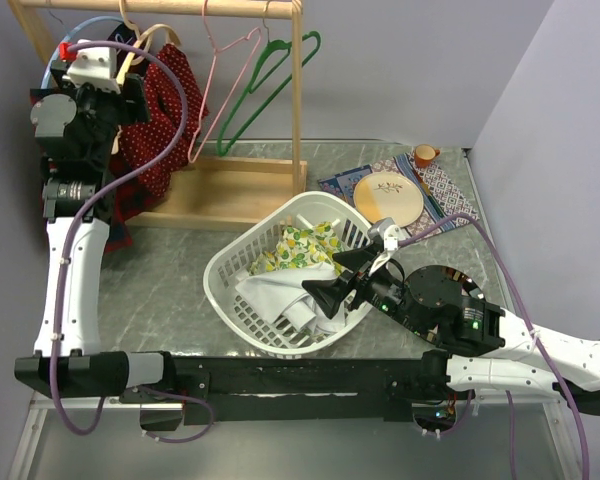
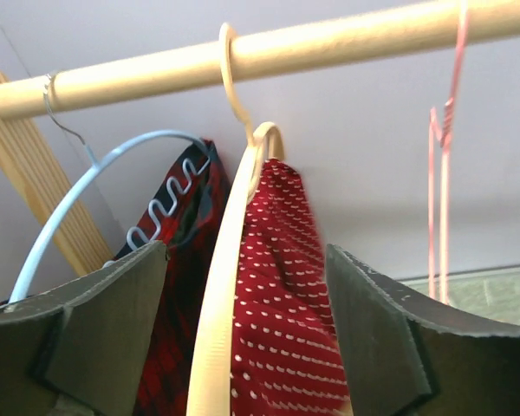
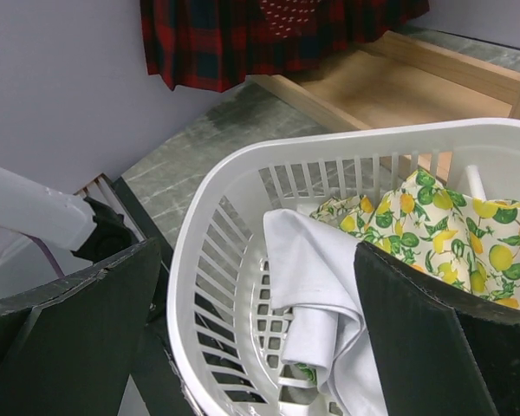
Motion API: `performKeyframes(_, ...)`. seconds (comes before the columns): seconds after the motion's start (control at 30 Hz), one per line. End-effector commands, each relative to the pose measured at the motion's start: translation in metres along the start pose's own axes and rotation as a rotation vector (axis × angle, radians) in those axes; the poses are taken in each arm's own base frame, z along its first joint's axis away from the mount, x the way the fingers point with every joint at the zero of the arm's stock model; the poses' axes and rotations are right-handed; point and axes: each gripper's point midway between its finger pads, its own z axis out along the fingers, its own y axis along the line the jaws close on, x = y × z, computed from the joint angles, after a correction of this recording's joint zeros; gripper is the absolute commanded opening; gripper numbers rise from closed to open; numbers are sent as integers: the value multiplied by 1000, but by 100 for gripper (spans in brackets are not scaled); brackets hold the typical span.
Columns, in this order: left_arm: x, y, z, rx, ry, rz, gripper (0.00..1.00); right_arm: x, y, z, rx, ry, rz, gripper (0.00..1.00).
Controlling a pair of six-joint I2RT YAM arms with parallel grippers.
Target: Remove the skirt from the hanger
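I should next tilt my left gripper down and turn it level with the rod [image 2: 269, 52] around the lower arm of the hanger. That cream arm already runs between the gripper's open fingers.
A red skirt [image 2: 282, 295] with white dots hangs on a cream hanger [image 2: 221, 286], hooked over the wooden rod [image 2: 269, 52]. My left gripper [image 2: 244, 251] is open, its fingers standing on either side of the hanger arm and the skirt without touching them. From above, the left gripper [image 1: 132, 85] sits high at the rack's left end against the skirt [image 1: 160, 130]. My right gripper [image 1: 325, 277] is open over the white basket [image 1: 230, 260], nothing between its fingers [image 3: 95, 321].
A pale blue hanger [image 2: 78, 195] carries a dark plaid garment [image 2: 178, 260] just left of the skirt. Empty pink [image 1: 225, 90] and green [image 1: 270, 80] hangers hang further right. The basket [image 3: 191, 225] holds a white cloth [image 3: 312, 277] and a lemon-print cloth [image 3: 451, 234]. A plate [image 1: 388, 197] and cup [image 1: 424, 154] lie at the back right.
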Motion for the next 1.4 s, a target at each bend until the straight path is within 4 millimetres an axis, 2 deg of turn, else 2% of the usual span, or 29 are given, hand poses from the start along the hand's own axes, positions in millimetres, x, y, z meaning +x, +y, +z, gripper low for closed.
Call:
performKeyframes(0.0,-17,-3,-5,8,-18,-85,81,-26,7,-6,-29,-68,40,99)
performKeyframes(0.03,-18,-3,-6,10,14,-98,82,-27,6,-7,-25,-71,44,99)
performKeyframes(0.07,-4,-5,1,9,64,-113,82,-26,6,-8,-28,-70,42,99)
performKeyframes(0.1,-3,-5,3,4,83,-140,82,-25,6,-8,-28,-69,43,99)
performKeyframes(0.13,-12,1,4,-22,78,-140,82,-27,5,-9,-28,-73,45,99)
performKeyframes(0.17,5,0,8,-33,141,-186,82,-26,6,-10,-29,-71,46,99)
performKeyframes(0.2,6,1,10,-46,154,-209,82,-26,5,-10,-26,-69,45,99)
performKeyframes(0.23,-2,3,11,-52,147,-214,82,-26,5,-10,-27,-70,45,99)
performKeyframes(0.27,8,1,16,-50,182,-218,81,-25,4,-10,-25,-69,45,99)
performKeyframes(0.33,8,2,19,-51,189,-231,82,-25,4,-11,-25,-69,46,99)
performKeyframes(0.37,21,1,23,-53,225,-233,81,-24,4,-10,-24,-68,44,99)
performKeyframes(0.43,27,2,26,-58,245,-239,79,-25,4,-11,-25,-69,43,99)
performKeyframes(0.53,48,2,29,-59,293,-235,76,-25,3,-11,-20,-69,40,99)
performKeyframes(0.63,59,3,30,-65,303,-225,70,-23,1,-12,-13,-70,37,99)
performKeyframes(0.67,60,4,30,-64,303,-221,61,-24,1,-11,-12,-70,37,99)
performKeyframes(0.73,62,3,31,-59,304,-220,51,-24,1,-10,-13,-70,35,99)
performKeyframes(0.77,60,3,30,-56,298,-216,40,-24,2,-10,-15,-70,33,99)
performKeyframes(0.8,59,2,30,-45,293,-216,33,-23,2,-10,-15,-66,32,99)
performKeyframes(0.87,46,2,30,-31,245,-199,14,-23,2,-9,-14,-67,32,99)
performKeyframes(0.9,46,1,30,-27,236,-197,9,-23,2,-9,-14,-68,33,99)
performKeyframes(0.97,31,2,29,-22,192,-195,1,-22,3,-8,-17,-66,32,99)
performKeyframes(1.27,-23,-12,25,113,24,-110,1,-25,5,-7,-21,-69,38,99)
performKeyframes(1.37,-33,-10,19,108,-11,-92,1,-26,5,-9,-26,-72,40,99)
